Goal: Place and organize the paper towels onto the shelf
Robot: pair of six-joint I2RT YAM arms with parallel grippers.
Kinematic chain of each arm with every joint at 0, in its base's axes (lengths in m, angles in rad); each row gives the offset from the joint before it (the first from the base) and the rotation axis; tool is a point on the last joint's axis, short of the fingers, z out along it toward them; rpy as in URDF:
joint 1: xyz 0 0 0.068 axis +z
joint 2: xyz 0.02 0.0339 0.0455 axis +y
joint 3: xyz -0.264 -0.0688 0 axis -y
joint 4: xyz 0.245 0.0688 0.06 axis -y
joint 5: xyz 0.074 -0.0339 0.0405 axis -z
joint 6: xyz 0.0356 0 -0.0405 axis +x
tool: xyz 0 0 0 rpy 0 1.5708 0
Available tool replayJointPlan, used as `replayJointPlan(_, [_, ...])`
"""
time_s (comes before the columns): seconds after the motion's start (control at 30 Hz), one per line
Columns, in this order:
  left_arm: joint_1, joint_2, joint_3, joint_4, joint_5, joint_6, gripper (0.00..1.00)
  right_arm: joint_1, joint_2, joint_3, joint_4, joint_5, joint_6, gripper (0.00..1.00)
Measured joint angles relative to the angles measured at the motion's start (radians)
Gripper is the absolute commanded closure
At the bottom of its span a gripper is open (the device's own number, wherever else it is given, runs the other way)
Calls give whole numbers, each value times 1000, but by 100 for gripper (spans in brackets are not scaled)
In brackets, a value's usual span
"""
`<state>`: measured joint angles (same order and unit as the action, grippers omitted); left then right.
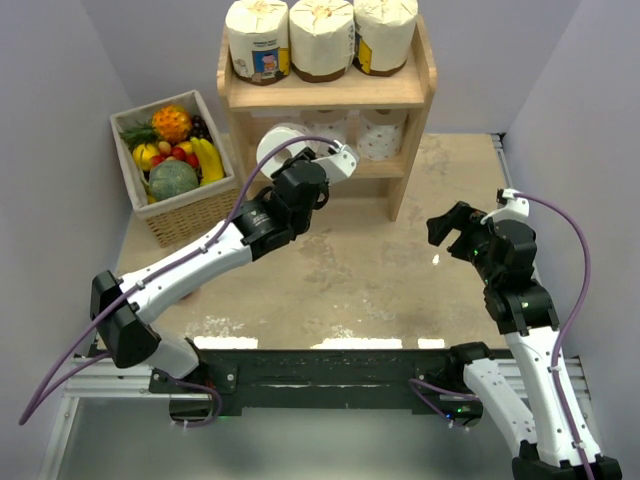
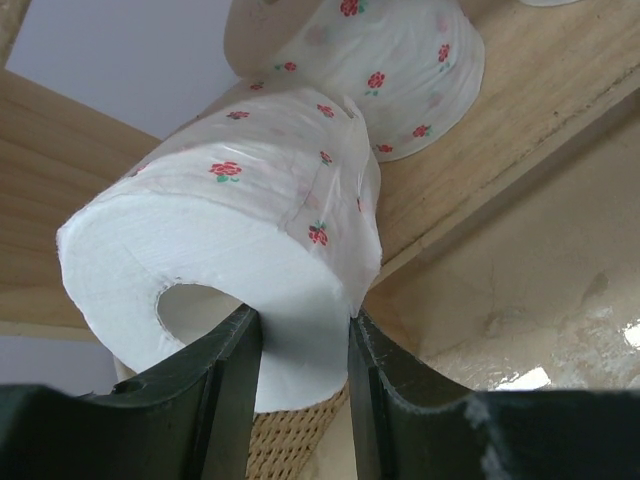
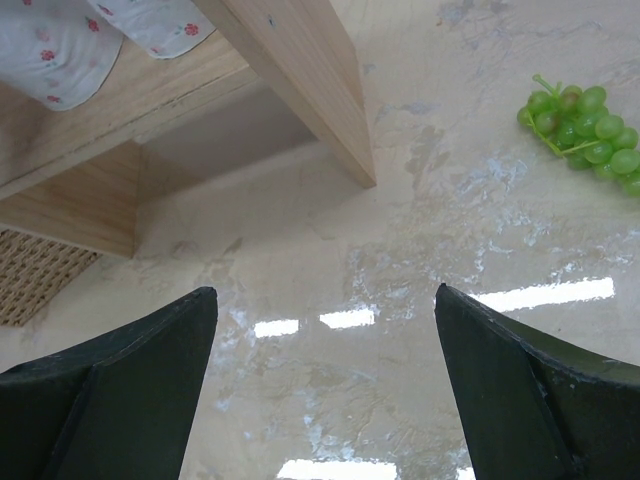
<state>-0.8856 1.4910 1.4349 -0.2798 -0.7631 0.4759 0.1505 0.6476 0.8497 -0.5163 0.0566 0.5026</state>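
The robot will move its left gripper to the left in the top view, onto the lower level's basket-side end (image 1: 251, 156) to release, because the roll crowds its neighbor.
The light wood shelf (image 1: 330, 97) stands at the back of the table. Three large cream rolls (image 1: 322, 38) stand on its top board. Two small white rolls with red dots (image 1: 383, 135) sit on the lower tier. My left gripper (image 1: 292, 163) is shut on the third small roll (image 1: 275, 145), holding it at the left front of the lower tier. In the left wrist view one finger is in the roll's core and the other outside; the gripper (image 2: 305, 330) pinches the roll (image 2: 230, 230), with another roll (image 2: 390, 70) behind it. My right gripper (image 1: 450, 235) is open and empty over the table, as the right wrist view (image 3: 325, 300) shows.
A wicker fruit basket (image 1: 185, 215) stands left of the shelf, close to my left arm. A bunch of green grapes (image 3: 585, 130) lies on the table right of the shelf's side panel (image 3: 300, 70).
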Motion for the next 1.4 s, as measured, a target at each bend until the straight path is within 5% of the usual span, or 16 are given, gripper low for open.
replayJointPlan(0.77, [70,-40,-75,-21,28,81,62,0,0,16,0,-21,1,6])
replayJointPlan(1.13, [86,-17,-68,45,18,153,41,0,7,16,0,-22,1,6])
replayJointPlan(1.4, [105,-2,-46,117,8,208,38,0,15,17,0,-21,1,6])
